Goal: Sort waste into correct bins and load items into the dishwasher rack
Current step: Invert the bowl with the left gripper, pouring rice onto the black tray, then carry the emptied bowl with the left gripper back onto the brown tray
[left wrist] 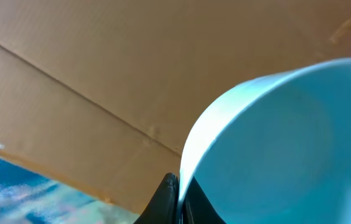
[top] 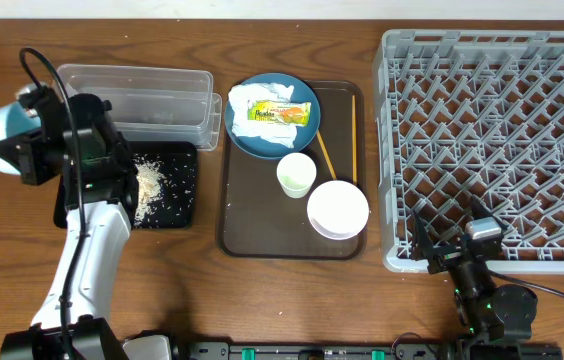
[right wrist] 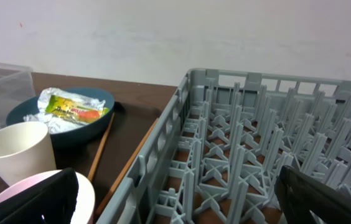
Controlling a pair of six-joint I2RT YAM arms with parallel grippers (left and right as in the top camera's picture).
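My left gripper will swing rightward in the overhead view to the brown tray's bare near corner (top: pixel 252 214) below, level the tipped bowl, lower and release it.
My left gripper (left wrist: pixel 178 199) is shut on the rim of the light blue bowl (left wrist: pixel 287 143), held tipped at the far left (top: pixel 4 135) beside the black tray (top: pixel 177 200), which holds whitish rice scraps (top: pixel 152 180). The clear tub (top: pixel 152 100) lies behind it. The dark blue plate (top: pixel 272 145) carries white tissue (top: pixel 257 95) and the snack wrapper (top: pixel 280 112). The pale cup (top: pixel 296 174), white bowl (top: pixel 338 209) and chopsticks (top: pixel 326 150) lie on the brown tray (top: pixel 247 220). My right gripper (top: pixel 457 250) is open and empty at the front left corner of the grey rack (top: pixel 502 140).
The brown serving tray stands in the middle between the bins and the rack. The right wrist view shows the rack wall (right wrist: pixel 163 149) close ahead, with the cup (right wrist: pixel 17 158) and plate (right wrist: pixel 63 115) to its left. Both arm bases stand at the front edge.
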